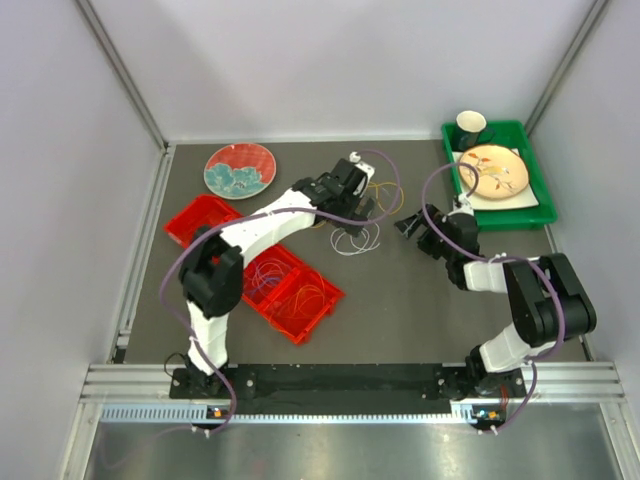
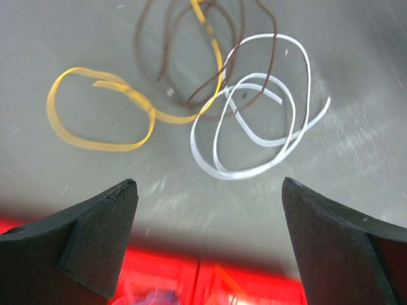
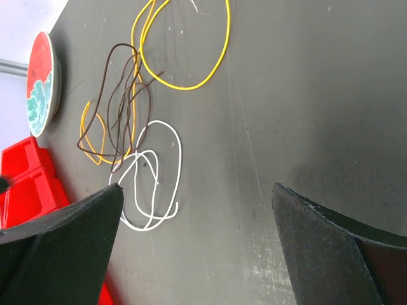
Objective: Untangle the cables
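Note:
My left gripper is going to lower outward next, to the near parts of the brown wire beside the white loop, because the brown wire lies across the white loop and yellow wire.
Loose cables lie mid-table: a white loop, yellow wire and dark brown wire partly under the left arm. In the left wrist view the white loop, an orange-yellow loop and brown wire overlap on the table. My left gripper is open and empty, hovering just short of them. My right gripper is open and empty, to the right of the white loop, with a yellow loop further off. More cables lie in a red bin.
The red bin stands at the left. A red and teal plate lies at the back left. A green tray at the back right holds a cup and a patterned plate.

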### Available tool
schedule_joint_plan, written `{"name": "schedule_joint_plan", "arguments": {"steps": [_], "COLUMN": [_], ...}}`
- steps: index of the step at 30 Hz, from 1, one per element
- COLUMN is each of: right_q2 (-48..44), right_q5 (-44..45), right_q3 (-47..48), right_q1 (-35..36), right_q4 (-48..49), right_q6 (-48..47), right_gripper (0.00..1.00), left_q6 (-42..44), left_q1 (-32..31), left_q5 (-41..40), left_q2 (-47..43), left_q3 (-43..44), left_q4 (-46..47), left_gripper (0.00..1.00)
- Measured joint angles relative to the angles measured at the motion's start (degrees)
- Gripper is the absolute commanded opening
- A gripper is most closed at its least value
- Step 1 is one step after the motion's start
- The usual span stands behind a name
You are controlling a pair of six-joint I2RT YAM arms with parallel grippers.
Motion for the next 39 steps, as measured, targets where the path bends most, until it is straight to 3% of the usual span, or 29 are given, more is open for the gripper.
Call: {"name": "schedule_joint_plan", "arguments": {"steps": [12, 18, 22, 23, 25, 26, 39], "right_q2": [2.49, 2.80, 3.10, 3.15, 3.19, 3.19, 3.23], "right_q5": [-0.87, -1.25, -1.44, -1.44, -1.46, -1.46, -1.53], "right_q3": [0.00, 0.00, 0.00, 0.00, 0.00, 0.00, 0.00], "right_q1": [-0.96, -1.36, -1.60, -1.60, -1.60, -1.60, -1.60], "right_q4": [1.57, 2.08, 2.38, 2.47, 2.51, 2.51, 2.54], "right_q6": [1.18, 2.12, 2.62, 2.62, 2.69, 2.69, 2.99], "right_gripper": [0.99, 0.99, 0.99, 0.99, 0.99, 0.99, 0.99], "left_q6": [4.13, 6.08, 7.23, 7.52, 8.26, 7.91, 9.97], "left_q1": [-1.79, -3.43, -3.56, -3.61, -3.82, -3.89, -4.24], "left_q5": [-0.37, -3.58, -7.54, -8.63, -11.32, -12.31, -21.09], "left_q2": [14.08, 19.74, 21.68, 21.99, 22.51, 22.67, 22.23], "left_q3": [10.91, 14.05, 14.08, 14.08, 14.19, 14.27, 17.99], "left_q4": [9.07, 10.54, 10.93, 11.02, 11.08, 11.28, 11.52], "left_gripper": [0.99, 0.89, 0.68, 0.49, 0.23, 0.00, 0.00]}}
